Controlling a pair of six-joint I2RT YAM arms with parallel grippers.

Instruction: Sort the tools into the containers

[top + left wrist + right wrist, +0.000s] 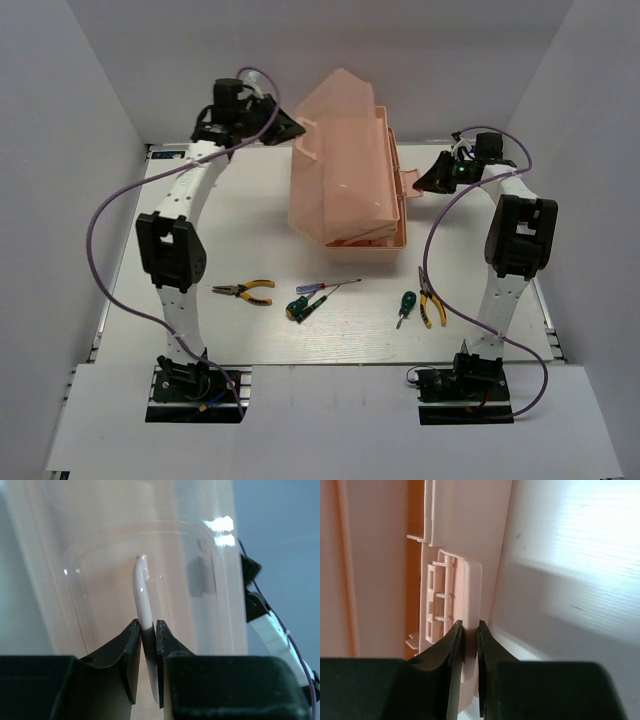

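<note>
Bare table beside the toolbox lies to the left of my left gripper in the top view, so my gripper should swing that way next, letting go of the lid handle (142,587).
The salmon-pink toolbox (345,175) stands at the table's back centre with its lid raised and tilted. My left gripper (292,127) is shut on the lid handle (142,587) at the box's upper left. My right gripper (432,180) is shut on the latch tab (470,600) on the box's right side. On the table in front lie yellow-handled pliers (245,291), a green stubby screwdriver (301,307), a thin red-and-blue screwdriver (325,288), a green-handled screwdriver (405,304) and a second pair of yellow pliers (430,300).
White walls close in the table on the left, right and back. Purple cables (110,215) loop from both arms. The arm bases (195,385) sit at the near edge.
</note>
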